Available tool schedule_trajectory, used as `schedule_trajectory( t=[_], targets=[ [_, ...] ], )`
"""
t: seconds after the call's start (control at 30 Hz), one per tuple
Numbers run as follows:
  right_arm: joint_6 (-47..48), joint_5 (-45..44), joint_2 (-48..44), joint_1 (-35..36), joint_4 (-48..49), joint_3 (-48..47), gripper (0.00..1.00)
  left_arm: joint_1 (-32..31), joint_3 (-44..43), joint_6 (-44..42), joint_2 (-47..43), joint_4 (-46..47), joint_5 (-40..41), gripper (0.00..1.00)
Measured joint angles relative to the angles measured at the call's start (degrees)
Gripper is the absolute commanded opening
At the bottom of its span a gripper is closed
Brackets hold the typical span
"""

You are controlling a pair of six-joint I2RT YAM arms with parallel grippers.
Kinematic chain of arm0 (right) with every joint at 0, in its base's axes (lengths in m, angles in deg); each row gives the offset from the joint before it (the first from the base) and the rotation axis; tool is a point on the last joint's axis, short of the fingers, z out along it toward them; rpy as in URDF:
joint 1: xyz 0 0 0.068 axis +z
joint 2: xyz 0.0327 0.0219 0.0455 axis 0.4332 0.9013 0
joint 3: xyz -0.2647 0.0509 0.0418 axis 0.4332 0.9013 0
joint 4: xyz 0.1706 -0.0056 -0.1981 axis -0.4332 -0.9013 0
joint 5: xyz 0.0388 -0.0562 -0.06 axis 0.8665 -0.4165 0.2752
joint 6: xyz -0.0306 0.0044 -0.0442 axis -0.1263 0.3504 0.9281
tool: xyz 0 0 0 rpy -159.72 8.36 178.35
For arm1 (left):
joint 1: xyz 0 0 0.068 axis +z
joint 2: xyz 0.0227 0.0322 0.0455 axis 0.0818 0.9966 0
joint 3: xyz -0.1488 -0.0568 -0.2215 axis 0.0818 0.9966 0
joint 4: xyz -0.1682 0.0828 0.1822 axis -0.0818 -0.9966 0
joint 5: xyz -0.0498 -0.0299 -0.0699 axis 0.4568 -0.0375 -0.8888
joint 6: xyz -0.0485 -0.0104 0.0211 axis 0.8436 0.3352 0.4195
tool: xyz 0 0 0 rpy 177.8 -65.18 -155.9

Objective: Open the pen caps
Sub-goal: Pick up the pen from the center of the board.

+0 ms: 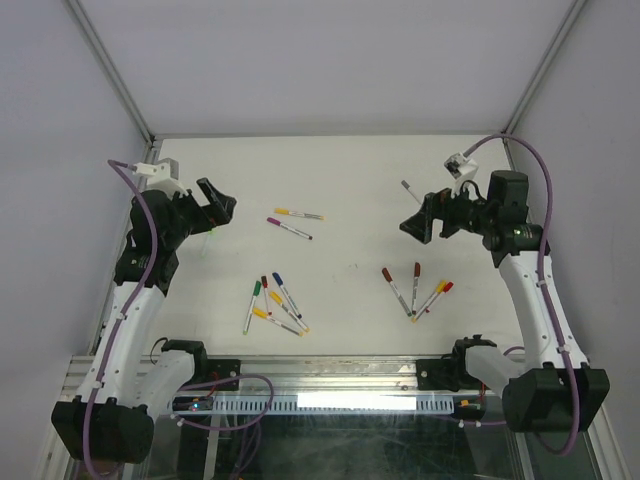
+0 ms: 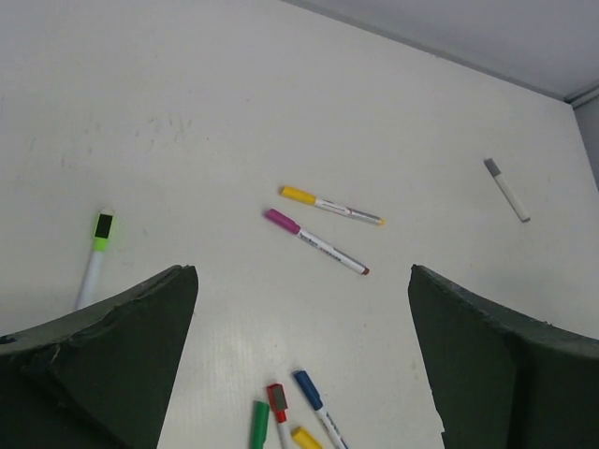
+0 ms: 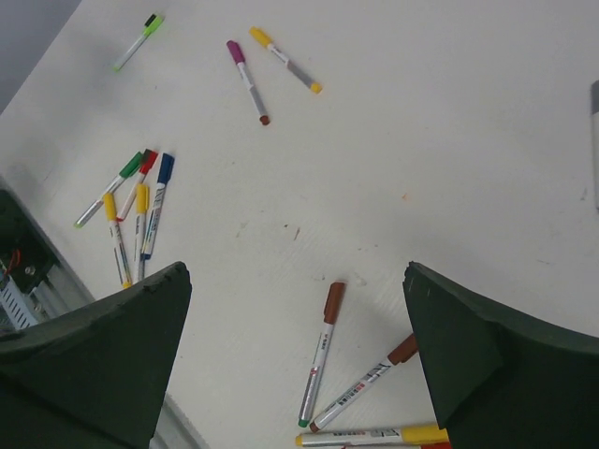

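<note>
The light-green-capped pen's whitish body (image 2: 91, 279) lies alone below my left gripper, on the left in the wrist view, so my gripper will next go down onto it on that side.
All the pens lie capped on the white table. A left bunch (image 1: 272, 305) shows green (image 2: 259, 423), red (image 2: 276, 400) and blue (image 2: 306, 385) pen caps. Two pens lie mid-table, one with a yellow cap (image 2: 299, 195), one with a magenta cap (image 2: 280, 221). In the right bunch (image 1: 415, 290) are brown caps (image 3: 333, 301) and a yellow one (image 3: 421, 433). My left gripper (image 1: 218, 205) (image 2: 301, 273) hangs open and empty above the table's left side. My right gripper (image 1: 420, 218) (image 3: 297, 269) hangs open and empty over the right bunch.
A light-green-capped pen (image 2: 103, 229) lies alone by the left gripper, and a grey-capped pen (image 2: 505, 187) lies at the far right. White enclosure walls ring the table. A metal rail (image 1: 330, 385) with cables runs along the near edge.
</note>
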State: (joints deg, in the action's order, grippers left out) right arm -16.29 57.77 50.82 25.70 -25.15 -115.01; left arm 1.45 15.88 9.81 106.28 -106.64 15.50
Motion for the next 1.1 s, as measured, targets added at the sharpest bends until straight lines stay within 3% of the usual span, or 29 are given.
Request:
schedule_trajectory(
  t=[0.23,0.37,0.47,0.7,0.9,1.1],
  targets=[
    [2.5,7.5,1.0,1.0,3.1,4.5,0.99,0.8,-1.3,-6.2,5.2,-2.8,3.8,0.95],
    [4.7,10.7,1.4,1.1,3.3,5.4,0.99,1.8,-1.5,-9.2,11.1,-3.7,5.7,0.83],
    [5.8,11.4,1.4,1.3,3.4,5.7,0.99,2.7,-3.4,-11.1,18.6,-5.1,7.9,0.75],
    [7.0,11.8,1.2,1.5,3.5,5.7,0.99,6.4,-10.9,-13.9,38.1,-10.0,11.1,0.68],
    [5.9,12.9,0.3,1.7,5.0,7.1,0.99,7.1,-12.9,-15.6,44.4,-13.7,13.4,0.45],
    [4.7,14.1,0.3,1.7,5.9,7.5,0.99,7.1,-14.6,-16.2,48.2,-15.5,12.5,0.41]
  ],
)
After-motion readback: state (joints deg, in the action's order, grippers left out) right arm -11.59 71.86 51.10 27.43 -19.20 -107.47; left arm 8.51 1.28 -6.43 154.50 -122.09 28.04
